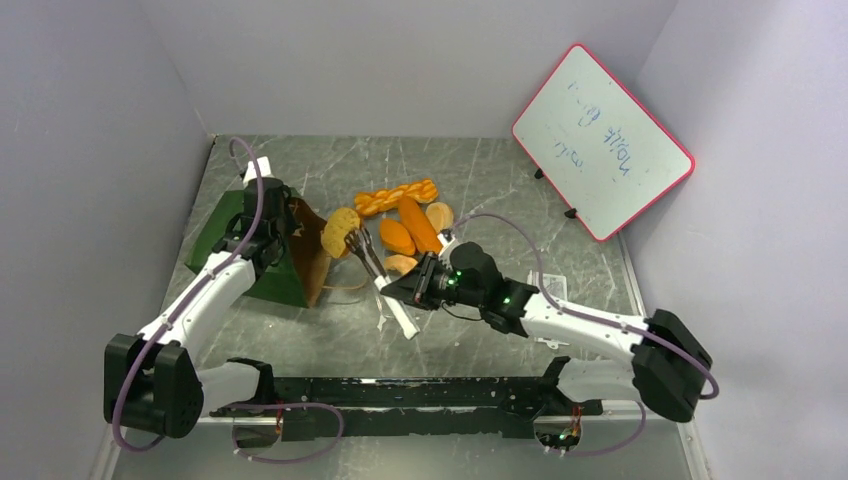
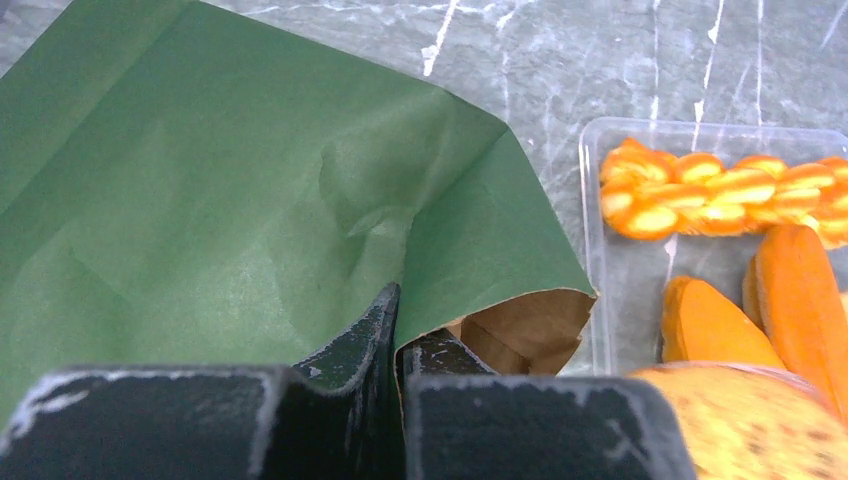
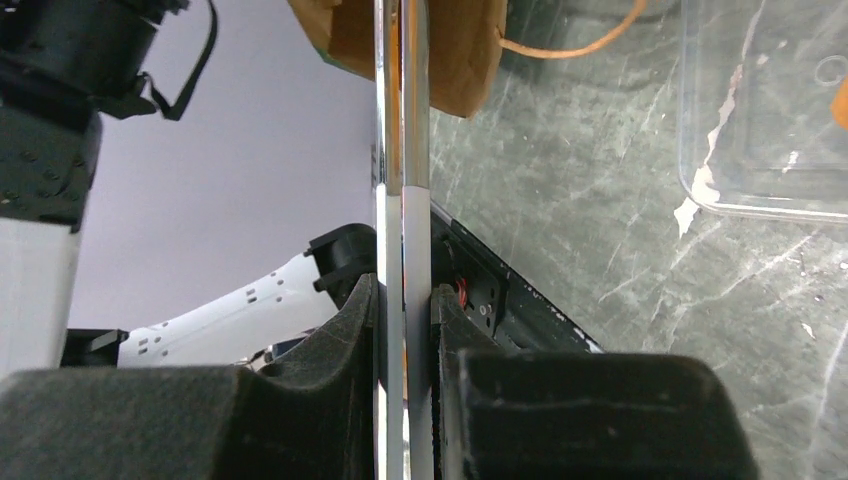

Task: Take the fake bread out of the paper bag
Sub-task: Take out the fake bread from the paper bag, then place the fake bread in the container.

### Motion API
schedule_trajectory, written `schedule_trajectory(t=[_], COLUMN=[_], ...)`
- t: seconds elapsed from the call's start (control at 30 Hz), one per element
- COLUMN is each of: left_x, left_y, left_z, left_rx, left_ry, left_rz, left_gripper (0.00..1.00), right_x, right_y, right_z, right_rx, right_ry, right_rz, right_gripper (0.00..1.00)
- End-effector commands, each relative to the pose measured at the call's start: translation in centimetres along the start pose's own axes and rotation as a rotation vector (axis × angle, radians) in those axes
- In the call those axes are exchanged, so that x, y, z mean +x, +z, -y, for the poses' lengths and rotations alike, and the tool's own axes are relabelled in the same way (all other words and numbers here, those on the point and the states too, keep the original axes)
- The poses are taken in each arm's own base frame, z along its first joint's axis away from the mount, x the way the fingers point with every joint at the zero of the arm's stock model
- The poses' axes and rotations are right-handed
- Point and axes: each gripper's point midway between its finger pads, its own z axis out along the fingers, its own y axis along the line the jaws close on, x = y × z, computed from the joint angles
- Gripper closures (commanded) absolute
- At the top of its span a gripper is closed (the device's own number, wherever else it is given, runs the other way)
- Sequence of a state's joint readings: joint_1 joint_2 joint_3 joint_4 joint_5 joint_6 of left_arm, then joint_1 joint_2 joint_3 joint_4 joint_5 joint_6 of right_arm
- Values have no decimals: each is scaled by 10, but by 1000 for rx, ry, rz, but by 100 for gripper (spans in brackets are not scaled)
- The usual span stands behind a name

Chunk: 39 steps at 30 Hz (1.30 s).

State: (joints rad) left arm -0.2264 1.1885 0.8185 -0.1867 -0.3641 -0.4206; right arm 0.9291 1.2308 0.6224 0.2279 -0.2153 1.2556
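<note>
My right gripper moves outward next, away from the bag, and brings the tongs' tips over the tray by the braided loaf (image 1: 397,197), since the bun already clears the bag's opening.
The dark green paper bag (image 1: 240,250) lies on its side at the left, its brown mouth facing right. My left gripper (image 1: 270,238) is shut on the bag's upper rim; the left wrist view shows the jaws (image 2: 400,330) pinching the green paper (image 2: 250,200). My right gripper (image 1: 418,285) is shut on metal tongs (image 1: 372,262), seen between its jaws in the right wrist view (image 3: 403,300). The tongs' tips hold a speckled round bun (image 1: 340,232) just outside the bag's mouth. A braided loaf (image 1: 397,197), oval rolls (image 1: 418,222) and a pale bun (image 1: 440,215) lie in a clear tray (image 2: 620,260).
A red-framed whiteboard (image 1: 600,140) leans at the back right. Grey walls close in the left, back and right sides. A black rail (image 1: 400,395) runs along the near edge between the arm bases. The bag's tan handle loop (image 3: 570,45) lies on the marble table.
</note>
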Motion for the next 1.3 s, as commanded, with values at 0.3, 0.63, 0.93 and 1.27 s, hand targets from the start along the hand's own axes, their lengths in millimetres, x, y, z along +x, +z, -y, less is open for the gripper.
schedule_trajectory(t=[0.3, 0.63, 0.93, 1.27], left_x=[-30, -33, -32, -34], left_y=[4, -7, -9, -13], left_z=[-5, -1, 6, 14], left_rx=[1, 42, 80, 120], left_ry=[-12, -10, -10, -10], left_rz=[56, 62, 52, 43], left_gripper=[93, 93, 93, 93], right_x=[-41, -90, -101, -108], right_y=[-42, -27, 0, 11], right_z=[-9, 17, 22, 50], right_rx=[47, 72, 61, 127], right_ry=[-63, -5, 12, 65], right_rz=[212, 236, 184, 166], right_gripper=[100, 100, 100, 86])
